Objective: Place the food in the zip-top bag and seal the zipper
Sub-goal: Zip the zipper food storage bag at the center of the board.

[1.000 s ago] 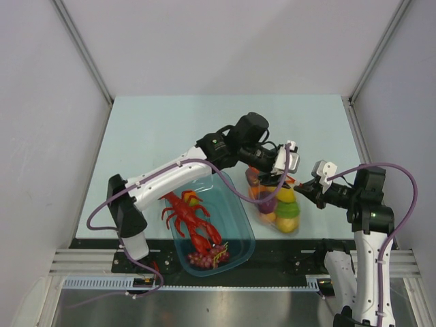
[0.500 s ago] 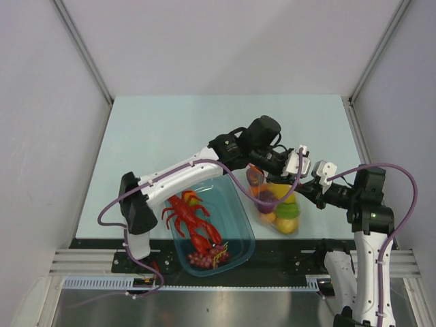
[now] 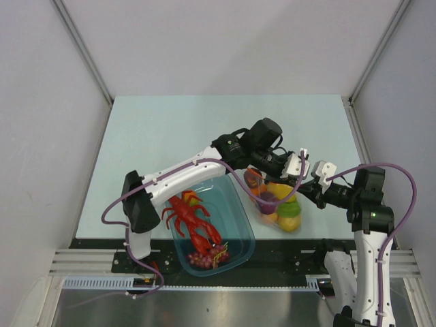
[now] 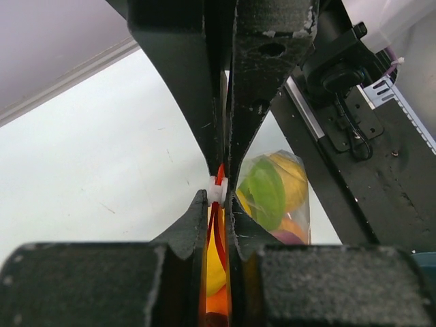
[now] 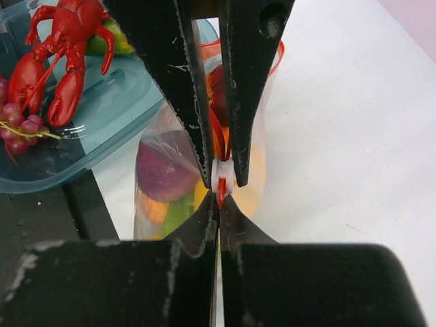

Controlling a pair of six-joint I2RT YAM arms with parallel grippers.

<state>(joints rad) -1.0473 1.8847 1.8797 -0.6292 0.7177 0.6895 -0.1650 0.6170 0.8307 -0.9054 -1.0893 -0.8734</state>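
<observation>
The red sides of the zipper are still open, so I should next drag the slider in my left gripper to the left in the top view, to the zipper's other end (image 3: 249,170), and let go of it.
The zip-top bag (image 3: 276,204) lies at the front right, holding the food: a green piece (image 3: 289,211), yellow pieces (image 3: 279,189) and a purple piece (image 3: 267,199). My left gripper (image 3: 293,184) is shut on the red zipper (image 4: 216,228) at the bag's right end. My right gripper (image 3: 304,190) is shut on the zipper's tip (image 5: 219,194), facing it. A white slider (image 5: 223,176) sits between the two pairs of fingertips and also shows in the left wrist view (image 4: 216,190). The food shows through the bag in both wrist views (image 4: 266,191) (image 5: 163,167).
A translucent blue tub (image 3: 235,211) stands just left of the bag at the front edge, holding a red toy lobster (image 3: 191,218) and red grapes (image 3: 203,259). The black table edge and rail (image 3: 286,262) run just in front of the bag.
My left gripper has moved a little to the right until its tips nearly meet the right gripper's. The right gripper has barely moved. The bag has shifted slightly.
</observation>
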